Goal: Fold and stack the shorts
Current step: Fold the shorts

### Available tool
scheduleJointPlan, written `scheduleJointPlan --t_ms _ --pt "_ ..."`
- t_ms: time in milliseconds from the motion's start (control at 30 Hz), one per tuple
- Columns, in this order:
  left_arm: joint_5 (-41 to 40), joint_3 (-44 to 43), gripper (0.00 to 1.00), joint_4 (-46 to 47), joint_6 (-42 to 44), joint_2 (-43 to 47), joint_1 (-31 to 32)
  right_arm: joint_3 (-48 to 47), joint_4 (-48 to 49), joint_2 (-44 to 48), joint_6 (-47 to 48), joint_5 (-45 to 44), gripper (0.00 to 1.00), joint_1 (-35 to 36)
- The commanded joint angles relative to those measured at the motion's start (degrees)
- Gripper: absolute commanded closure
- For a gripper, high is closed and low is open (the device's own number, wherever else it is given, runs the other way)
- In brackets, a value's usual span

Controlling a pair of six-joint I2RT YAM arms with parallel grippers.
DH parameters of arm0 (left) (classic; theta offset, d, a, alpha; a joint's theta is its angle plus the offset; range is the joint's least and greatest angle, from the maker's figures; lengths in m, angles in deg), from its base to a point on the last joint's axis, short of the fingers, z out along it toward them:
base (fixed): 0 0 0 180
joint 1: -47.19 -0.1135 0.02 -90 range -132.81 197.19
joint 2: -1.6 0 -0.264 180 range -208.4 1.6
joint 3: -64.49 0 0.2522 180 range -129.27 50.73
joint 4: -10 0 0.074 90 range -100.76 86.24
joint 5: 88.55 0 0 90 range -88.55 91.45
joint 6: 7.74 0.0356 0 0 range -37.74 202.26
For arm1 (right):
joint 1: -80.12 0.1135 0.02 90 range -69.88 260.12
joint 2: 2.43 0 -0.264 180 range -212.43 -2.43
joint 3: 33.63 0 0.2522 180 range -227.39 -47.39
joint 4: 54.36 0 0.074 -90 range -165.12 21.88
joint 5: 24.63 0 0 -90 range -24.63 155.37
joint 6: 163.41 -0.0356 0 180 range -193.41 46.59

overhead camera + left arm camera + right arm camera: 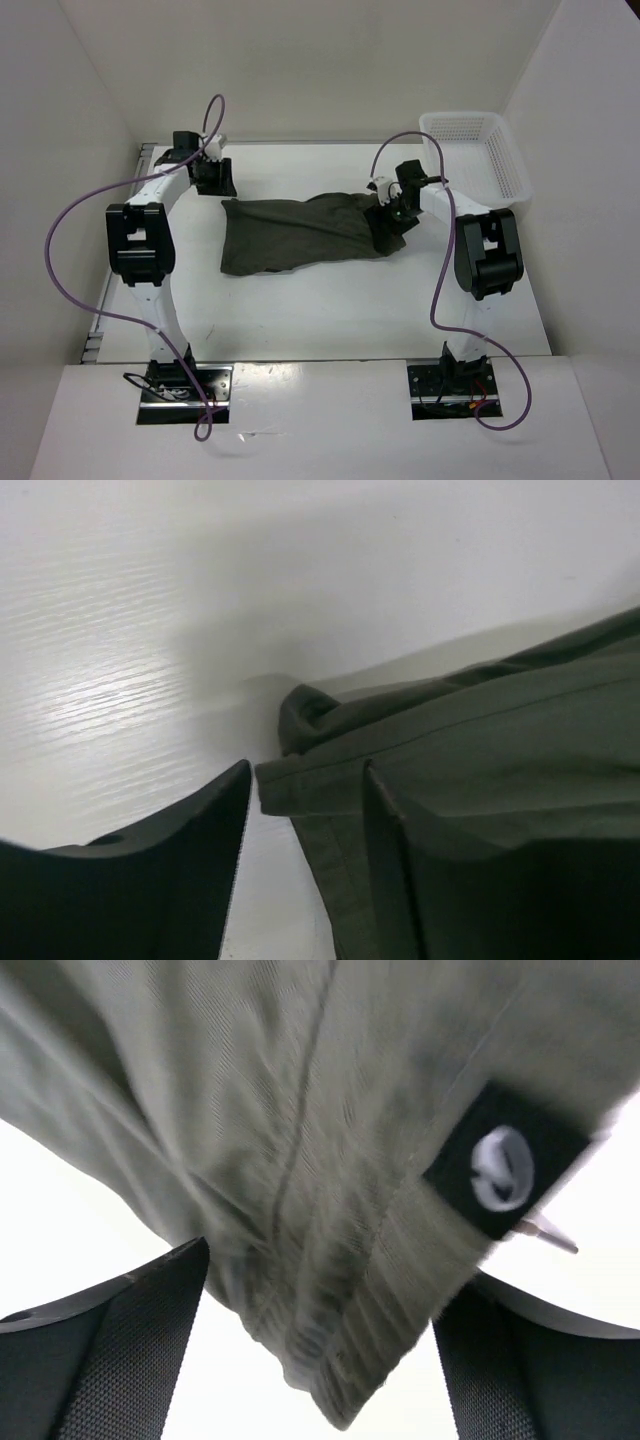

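The robot's right gripper will next lift, turn and come down onto the ribbed waistband by the black label (pixel 505 1170), since that fold lies toward the right in the wrist view.
The dark olive shorts (pixel 300 232) lie spread and wrinkled across the middle of the table. My left gripper (pixel 213 178) sits at their far left corner. In the left wrist view its fingers stand apart, with the hem corner of the shorts (pixel 310 785) lying between them, and the gripper (pixel 306 770) is open. My right gripper (pixel 392 212) is at the right end of the shorts. The right wrist view shows it (pixel 325 1295) wide open, a ribbed waistband corner (pixel 380 1300) hanging loose between the fingers, beside a black label (pixel 505 1170) with a white logo.
A white mesh basket (pixel 462 118) stands at the back right corner, just behind the right arm. White walls close in the table (pixel 330 310) on the left, back and right. Purple cables loop off both arms.
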Motion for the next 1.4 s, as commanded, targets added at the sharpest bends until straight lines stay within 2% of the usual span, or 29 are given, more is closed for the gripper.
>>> scheduleJointPlan --t_ms 0,100,267,367,400,467,600,667,767,800,867,900,1000,1100,1233,1333,1367 --pt "0.68 0.96 0.40 0.51 0.34 0.00 0.83 -6.14 -1.61 2.05 -0.53 4.84 0.07 -0.78" --pt "-2.39 0.96 0.35 -1.06 0.34 2.45 0.83 -8.34 -0.66 2.57 -6.31 6.09 0.05 -2.28" --pt "-8.54 -0.19 0.34 -5.89 0.34 8.25 2.31 -9.05 3.21 1.25 -14.07 7.67 0.05 -3.87" --pt "-10.13 1.03 0.34 -10.37 0.34 11.50 8.02 -7.47 5.76 -1.29 -18.91 4.34 0.05 -3.87" --pt "-10.13 2.00 0.34 -11.86 0.34 12.12 11.95 -6.68 6.29 -1.90 -19.70 1.98 0.07 -3.87" --pt "-10.13 4.28 0.34 -12.57 0.34 12.83 15.75 -6.15 7.34 -3.92 -21.28 0.03 0.11 -3.87" --pt "-8.82 7.72 0.34 -13.98 0.34 9.50 22.96 -6.85 9.63 -7.44 -23.92 -5.85 0.24 -3.87" --pt "-8.29 9.82 0.35 -14.51 0.34 9.49 23.50 -8.25 10.24 -8.50 -24.62 -6.91 0.25 -3.26" --pt "-10.30 16.58 0.35 -14.52 0.34 12.29 24.73 -9.48 10.78 -10.08 -25.94 -7.71 0.33 -2.73" --pt "-12.65 18.17 0.35 -14.52 0.34 12.82 25.43 -9.49 10.78 -10.78 -25.95 -7.71 0.43 -2.72" --pt "-14.78 22.13 0.35 -13.99 0.34 13.36 26.22 -9.49 10.78 -11.40 -27.08 -7.71 0.59 -2.72" --pt "-16.62 23.27 0.35 -13.99 0.34 13.88 26.84 -9.49 10.78 -11.92 -27.09 -7.71 0.75 -2.72" --pt "-19.87 28.54 0.35 -12.23 0.34 13.27 26.84 -10.18 10.78 -12.46 -27.62 -7.71 0.99 -2.72" --pt "-21.91 32.85 0.38 -11.70 0.34 12.56 27.37 -12.29 10.78 -11.85 -27.09 -9.21 1.00 -2.72" --pt "-23.49 37.68 0.38 -11.09 0.34 17.47 27.37 -13.09 9.38 -9.12 -27.62 -8.43 1.00 -2.72" --pt "-20.86 35.95 0.37 -13.19 0.34 21.16 27.37 -11.16 8.84 -6.40 -28.84 -7.01 1.00 -1.59" --pt "-18.59 31.06 0.35 -14.24 0.34 21.18 27.37 -9.68 8.84 -5.78 -28.85 -6.40 1.00 -1.58"
